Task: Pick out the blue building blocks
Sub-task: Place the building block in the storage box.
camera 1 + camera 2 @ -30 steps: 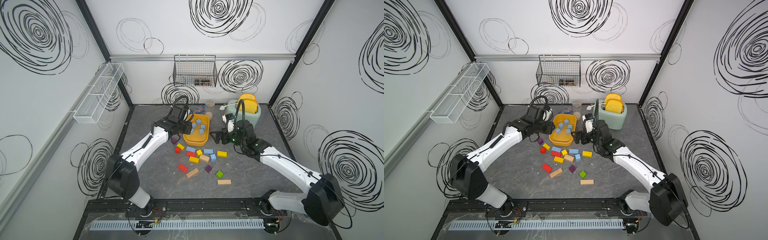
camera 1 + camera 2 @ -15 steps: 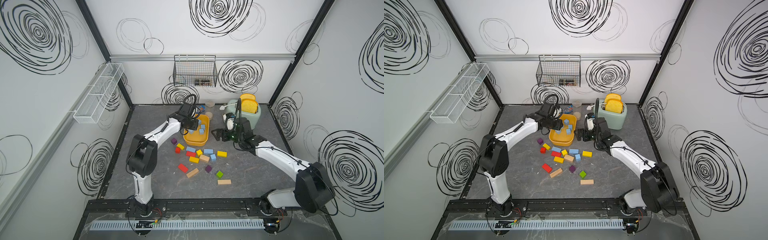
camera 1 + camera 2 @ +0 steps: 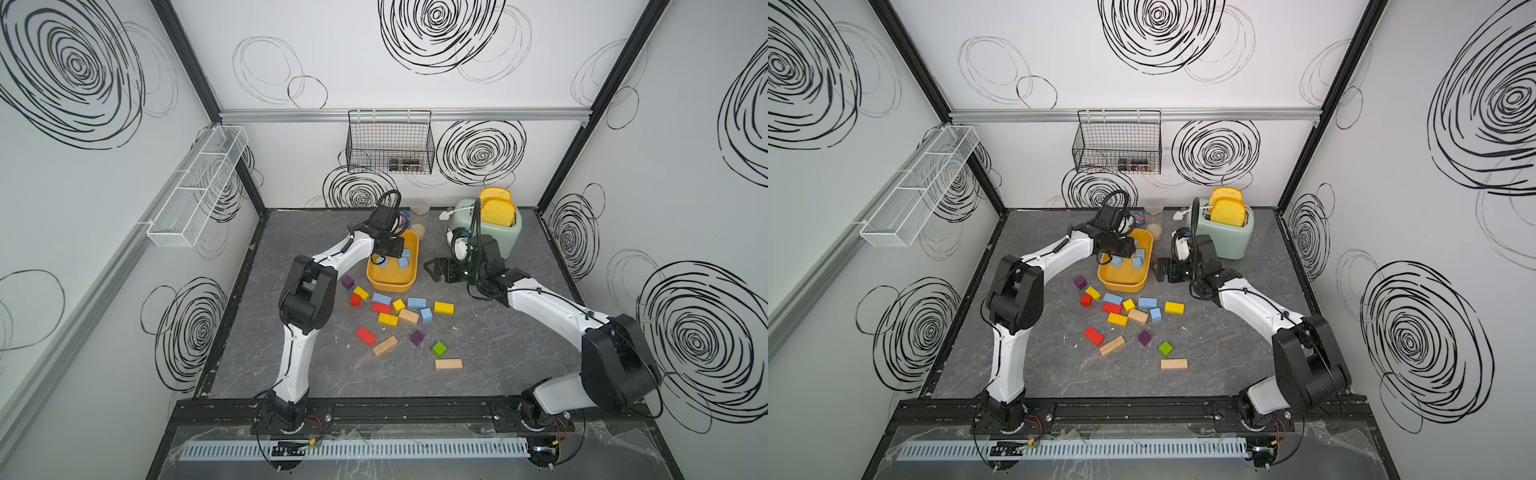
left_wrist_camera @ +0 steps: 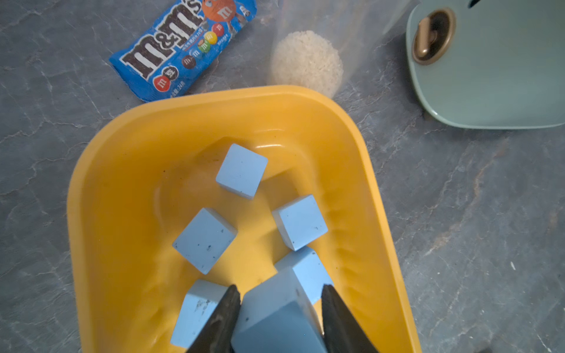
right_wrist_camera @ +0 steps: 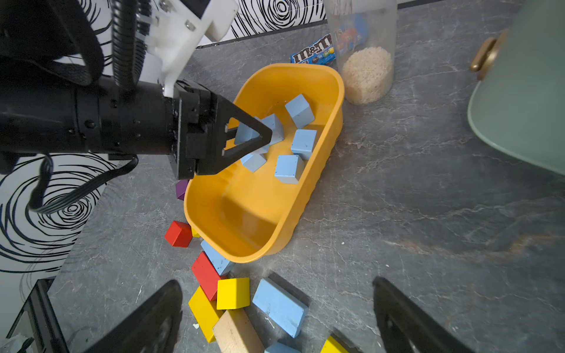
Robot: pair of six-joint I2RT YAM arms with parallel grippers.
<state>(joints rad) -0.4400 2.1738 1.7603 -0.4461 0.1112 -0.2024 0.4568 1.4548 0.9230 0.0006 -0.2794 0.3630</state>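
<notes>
I will next lower my left gripper into the yellow tub (image 3: 390,285) and let go of the light-blue cube, because the tub's bare bottom between the blue blocks is below the gripper.
My left gripper (image 3: 390,250) (image 4: 279,308) is shut on a light-blue cube (image 4: 275,318) and holds it just above the inside of the yellow tub (image 3: 390,285) (image 4: 128,146). Several blue building blocks (image 4: 241,171) lie in that tub. In both top views more blue blocks lie on the table in front of the tub: two bricks (image 3: 381,298) (image 3: 1147,302) and a cube (image 3: 427,314). My right gripper (image 3: 432,270) (image 5: 276,282) stands open to the right of the tub, well above the table, holding nothing.
Red (image 3: 365,336), yellow (image 3: 444,307), purple (image 3: 417,337), green (image 3: 439,348) and plain wood blocks (image 3: 448,364) lie scattered in front of the tub. Behind it are a blue candy packet (image 4: 183,49), a rice jar (image 5: 367,73) and a mint toaster (image 3: 500,235).
My left gripper has carried its blue cube rightward from the tub's left edge to over the tub. The right gripper has stayed open in about the same place.
</notes>
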